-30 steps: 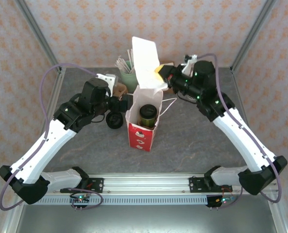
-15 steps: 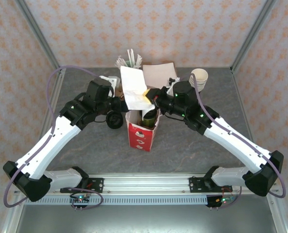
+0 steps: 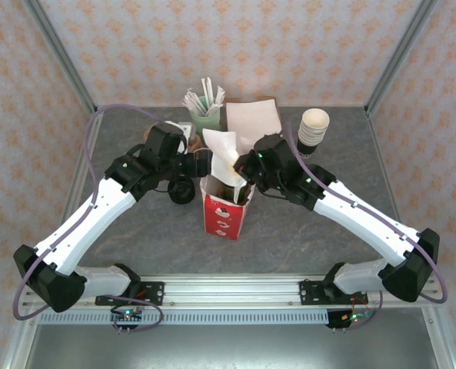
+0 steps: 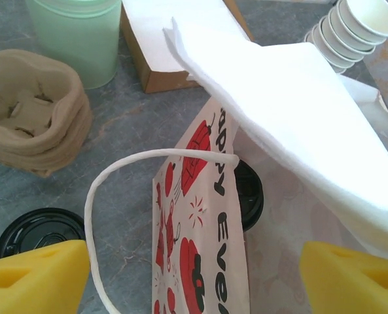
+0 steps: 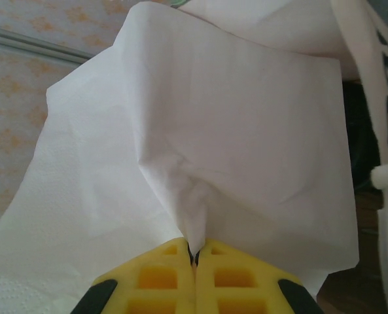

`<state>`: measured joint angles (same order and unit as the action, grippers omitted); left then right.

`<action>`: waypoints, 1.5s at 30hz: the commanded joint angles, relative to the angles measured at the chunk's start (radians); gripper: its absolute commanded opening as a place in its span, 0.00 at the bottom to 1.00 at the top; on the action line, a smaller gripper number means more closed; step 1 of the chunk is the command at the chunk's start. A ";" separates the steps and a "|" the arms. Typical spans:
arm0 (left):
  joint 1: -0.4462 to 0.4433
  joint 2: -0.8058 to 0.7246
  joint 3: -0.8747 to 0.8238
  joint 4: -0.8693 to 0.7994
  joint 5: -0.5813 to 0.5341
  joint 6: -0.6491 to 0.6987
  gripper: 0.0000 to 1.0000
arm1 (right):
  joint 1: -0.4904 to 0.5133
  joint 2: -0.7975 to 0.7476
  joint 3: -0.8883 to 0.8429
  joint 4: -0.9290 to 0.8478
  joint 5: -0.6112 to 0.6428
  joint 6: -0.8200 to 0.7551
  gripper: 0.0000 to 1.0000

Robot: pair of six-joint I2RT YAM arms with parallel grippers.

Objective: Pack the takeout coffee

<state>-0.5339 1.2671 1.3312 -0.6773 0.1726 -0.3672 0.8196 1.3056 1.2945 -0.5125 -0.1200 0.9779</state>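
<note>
The napkin in my right gripper still hangs over the bag's opening (image 3: 229,184), so next I will lower the napkin's pinched fold into it and let go of the napkin there.
The red-and-white paper bag (image 3: 222,217) (image 4: 200,248) stands upright at mid-table. Inside it is the takeout coffee (image 4: 249,194), with part of its black lid showing past the bag's wall. A white napkin (image 3: 224,156) (image 4: 298,111) (image 5: 233,131) hangs over the bag's mouth, and my right gripper (image 3: 244,164) (image 5: 195,256) is shut on a pinched fold of it. My left gripper (image 3: 201,164) (image 4: 194,269) is open at the bag's left side. Its yellow fingers (image 4: 36,275) stand wide, one outside the bag wall and one over the bag's opening.
Black lids (image 3: 181,191) (image 4: 40,232) lie left of the bag, beside brown pulp cup carriers (image 4: 33,111). A green holder of sticks (image 3: 204,115) (image 4: 76,33) and a cardboard box (image 3: 252,119) stand behind. Stacked cream cups (image 3: 312,127) (image 4: 351,26) are at back right.
My right gripper has carried the napkin from high behind the bag forward and down onto the bag's mouth. My left gripper has edged closer to the bag, its fingers slightly narrower.
</note>
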 commanded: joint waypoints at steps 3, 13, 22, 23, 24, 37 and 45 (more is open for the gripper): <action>0.012 0.017 -0.014 0.038 0.037 0.001 0.72 | 0.035 0.036 0.081 -0.144 0.145 -0.075 0.00; 0.015 0.023 -0.031 0.036 0.049 0.011 0.54 | 0.072 0.146 0.177 -0.279 0.263 -0.111 0.00; 0.015 0.034 -0.030 0.037 0.070 0.008 0.42 | 0.079 0.211 0.200 -0.335 0.319 -0.137 0.00; 0.015 0.037 -0.029 0.038 0.074 0.009 0.41 | 0.081 0.215 0.200 -0.332 0.319 -0.139 0.00; 0.015 0.039 -0.029 0.036 0.075 0.011 0.40 | 0.085 0.217 0.200 -0.333 0.324 -0.140 0.00; 0.015 0.039 -0.036 0.040 0.086 0.013 0.30 | 0.102 0.254 0.227 -0.400 0.376 -0.159 0.07; 0.015 0.029 -0.036 0.038 0.096 0.013 0.22 | 0.104 0.211 0.307 -0.359 0.347 -0.220 0.37</action>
<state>-0.5274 1.3006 1.3052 -0.6567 0.2565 -0.3660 0.9188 1.5455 1.5589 -0.8738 0.2096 0.7940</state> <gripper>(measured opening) 0.226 0.364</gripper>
